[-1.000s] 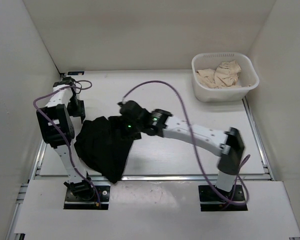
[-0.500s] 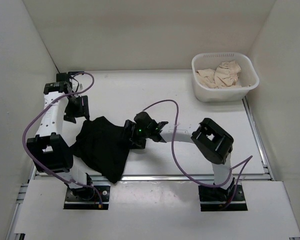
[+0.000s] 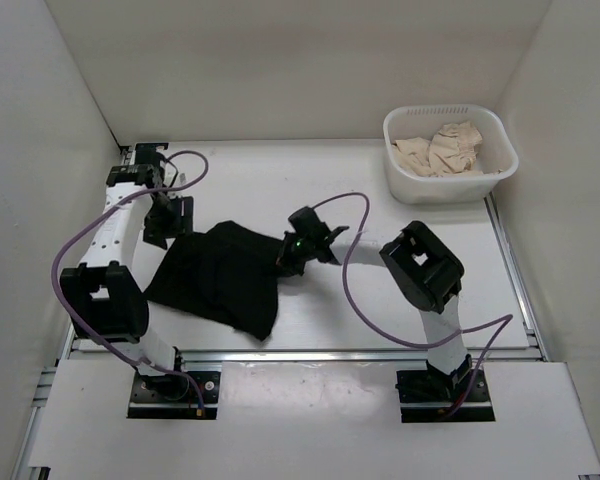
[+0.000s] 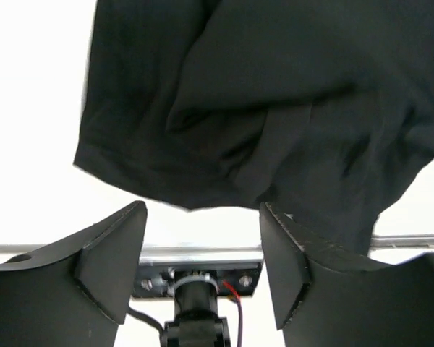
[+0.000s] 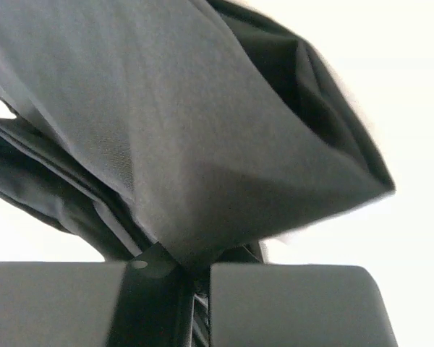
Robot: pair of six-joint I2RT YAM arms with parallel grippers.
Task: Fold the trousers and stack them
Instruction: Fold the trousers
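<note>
My right gripper holds the fold of the trousers and will next move outward and to the right in the top view to release it, since bare tabletop lies that way.
The black trousers lie bunched in a rough folded heap on the table's left half. My right gripper is at their right edge, shut on a fold of the cloth. In the right wrist view the fabric runs down into the closed jaws of that gripper. My left gripper hovers at the heap's back left corner. In the left wrist view the left gripper stands open with nothing between its fingers, and the trousers lie just beyond the fingertips.
A white basket holding beige cloth stands at the back right. White walls close in the left, back and right sides. A metal rail runs along the table's near edge, and purple cables loop over both arms.
The right gripper has shut on the trousers' right edge, its arm folding back toward its base. The heap's near end has shifted right. The left gripper has moved in to the back left corner.
</note>
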